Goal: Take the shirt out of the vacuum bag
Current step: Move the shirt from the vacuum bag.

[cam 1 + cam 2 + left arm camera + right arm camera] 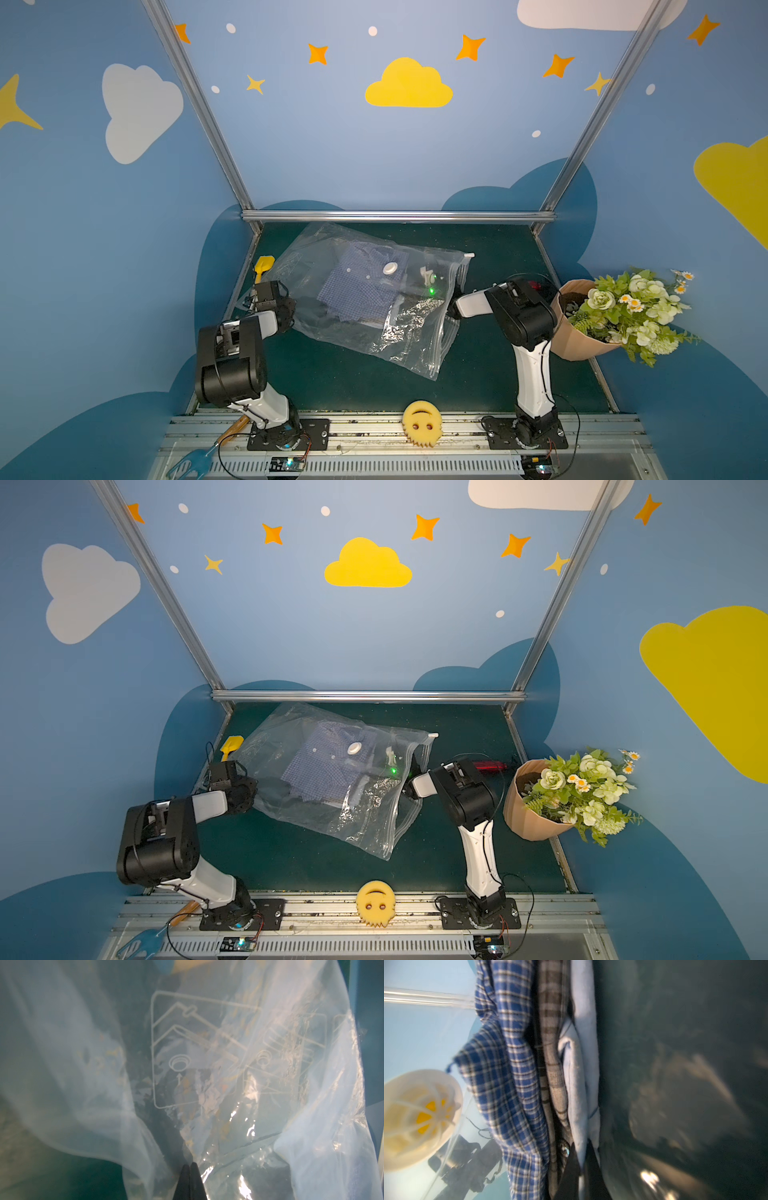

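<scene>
My right gripper draws the pale blue layer toward the bag's open end (450, 329) by the bouquet next and releases it there, because the shirt (357, 286) lies deep inside.
The clear crinkly vacuum bag (374, 345) (336, 825) lies slanted on the dark green table in both top views. Its round white valve (390, 268) (415, 1118) faces up and its slider clip (468, 255) sits at the far right corner. The folded blue checked shirt (357, 286) (320, 766) (500, 1084) is inside. My left gripper (297, 309) (190, 1164) is shut, pinching the bag's plastic at its left edge. My right gripper (405, 301) (581, 1144) is inside the bag's open right end. It is shut on a pale blue cloth beneath the checked shirt.
A yellow toy shovel (263, 266) lies by the left wall behind my left arm. A paper-wrapped flower bouquet (615, 316) leans in at the right edge, with a red object (490, 765) beside it. On the front rail are a yellow smiley sponge (422, 423) and a blue hand fork (195, 461).
</scene>
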`<state>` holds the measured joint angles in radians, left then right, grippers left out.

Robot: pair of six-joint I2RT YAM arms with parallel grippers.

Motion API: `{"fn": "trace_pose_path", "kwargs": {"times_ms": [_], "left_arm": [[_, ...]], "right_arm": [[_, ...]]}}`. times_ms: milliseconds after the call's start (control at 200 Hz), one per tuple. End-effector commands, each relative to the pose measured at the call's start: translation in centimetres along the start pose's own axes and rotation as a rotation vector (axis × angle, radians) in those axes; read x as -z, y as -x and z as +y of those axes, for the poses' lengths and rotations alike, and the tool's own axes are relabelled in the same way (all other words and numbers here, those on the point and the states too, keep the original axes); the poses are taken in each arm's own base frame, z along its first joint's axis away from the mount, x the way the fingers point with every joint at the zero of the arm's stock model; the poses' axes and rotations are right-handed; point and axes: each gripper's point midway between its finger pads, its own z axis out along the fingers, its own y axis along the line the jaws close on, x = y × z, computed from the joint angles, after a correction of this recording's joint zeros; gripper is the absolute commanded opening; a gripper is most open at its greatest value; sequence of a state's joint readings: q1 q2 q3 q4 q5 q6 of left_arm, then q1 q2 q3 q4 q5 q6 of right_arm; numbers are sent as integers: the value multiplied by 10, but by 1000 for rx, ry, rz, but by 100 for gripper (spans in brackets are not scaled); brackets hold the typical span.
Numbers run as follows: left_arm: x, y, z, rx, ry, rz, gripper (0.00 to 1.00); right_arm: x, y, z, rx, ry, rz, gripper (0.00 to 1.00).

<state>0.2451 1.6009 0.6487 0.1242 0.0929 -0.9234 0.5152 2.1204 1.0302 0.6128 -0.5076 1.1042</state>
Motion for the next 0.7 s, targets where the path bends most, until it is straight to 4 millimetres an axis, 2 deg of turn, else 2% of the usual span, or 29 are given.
{"fn": "trace_pose_path", "kwargs": {"times_ms": [0, 275, 586, 676, 696], "left_arm": [[-1, -13, 24, -19, 79, 31, 4], [-1, -14, 22, -29, 76, 29, 4], [-1, -14, 21, -31, 71, 28, 3], [-1, -14, 21, -32, 71, 30, 4], [-1, -14, 21, -32, 70, 29, 3]], "right_arm": [[17, -1, -20, -21, -72, -23, 0], [47, -8, -38, -53, -118, -48, 0], [92, -13, -63, -84, -180, -79, 0], [102, -9, -65, -90, -186, -99, 0], [105, -16, -75, -106, -206, -91, 0]]}}
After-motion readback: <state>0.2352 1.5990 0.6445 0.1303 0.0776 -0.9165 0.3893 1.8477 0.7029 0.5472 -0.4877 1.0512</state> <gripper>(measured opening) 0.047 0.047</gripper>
